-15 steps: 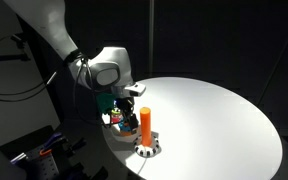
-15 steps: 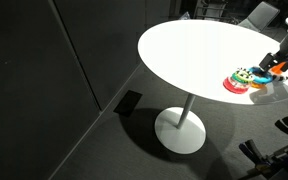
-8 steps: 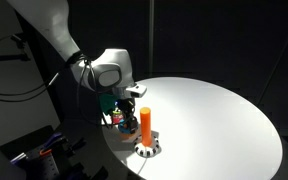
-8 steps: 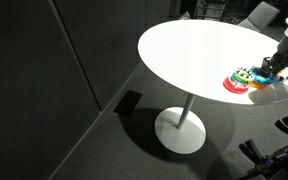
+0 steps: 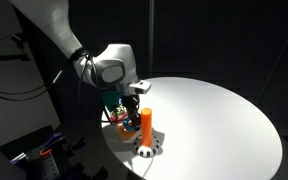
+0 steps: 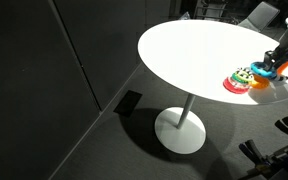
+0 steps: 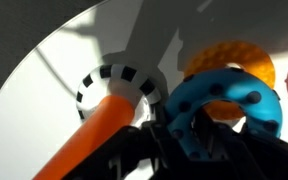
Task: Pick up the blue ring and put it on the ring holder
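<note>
I will next lift the blue ring with my gripper, then carry it across over the top of the orange peg (image 5: 146,111) before letting go, since the ring hangs below the top of that peg.
In the wrist view the blue ring (image 7: 227,104) sits between my gripper's (image 7: 189,128) dark fingers, which are shut on its near rim. An orange ring (image 7: 234,58) lies just behind it. The ring holder's orange peg (image 7: 102,128) slants to the lower left from its round base (image 7: 112,80) with black and white edge marks. In an exterior view the gripper (image 5: 125,104) hangs just beside and above the holder (image 5: 146,124). In an exterior view the blue ring (image 6: 260,68) shows at the gripper (image 6: 267,66), above the other toy pieces.
A round white table (image 5: 214,120) carries everything, and the holder stands close to its rim. A red ring (image 6: 233,85) and a green-red-yellow toy piece (image 6: 242,74) lie by the orange ring (image 6: 256,83). Dark grey wall panels stand beside the table (image 6: 189,50).
The gripper has gone from open to shut on the blue ring. It has since risen slightly, lifting the ring off the pile.
</note>
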Motion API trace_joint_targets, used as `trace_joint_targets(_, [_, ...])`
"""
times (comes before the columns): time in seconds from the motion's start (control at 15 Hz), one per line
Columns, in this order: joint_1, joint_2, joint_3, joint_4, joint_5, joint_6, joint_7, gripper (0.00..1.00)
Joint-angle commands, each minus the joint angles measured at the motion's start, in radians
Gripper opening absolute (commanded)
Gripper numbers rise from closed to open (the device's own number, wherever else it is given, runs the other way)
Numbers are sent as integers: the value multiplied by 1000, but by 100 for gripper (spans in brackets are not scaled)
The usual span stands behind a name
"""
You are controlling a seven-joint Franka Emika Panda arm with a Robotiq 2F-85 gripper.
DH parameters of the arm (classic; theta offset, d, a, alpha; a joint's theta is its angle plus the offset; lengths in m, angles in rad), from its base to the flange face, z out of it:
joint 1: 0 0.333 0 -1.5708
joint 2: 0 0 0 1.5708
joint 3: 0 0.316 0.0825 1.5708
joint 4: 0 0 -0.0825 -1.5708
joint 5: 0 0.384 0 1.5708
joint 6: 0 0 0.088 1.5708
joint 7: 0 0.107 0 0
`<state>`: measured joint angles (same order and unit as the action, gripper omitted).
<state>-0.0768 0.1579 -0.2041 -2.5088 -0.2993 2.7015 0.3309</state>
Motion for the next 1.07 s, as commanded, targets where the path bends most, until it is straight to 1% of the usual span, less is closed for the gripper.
trace_joint_targets(0.0, [-3, -72, -2, 20, 9, -88, -37, 11])
trace_joint_targets(0.47, [-14, -168, 28, 72, -13, -259, -81, 11])
trace_joint_targets(1.0, [-21, -249, 69, 136, -18, -394, -87, 11])
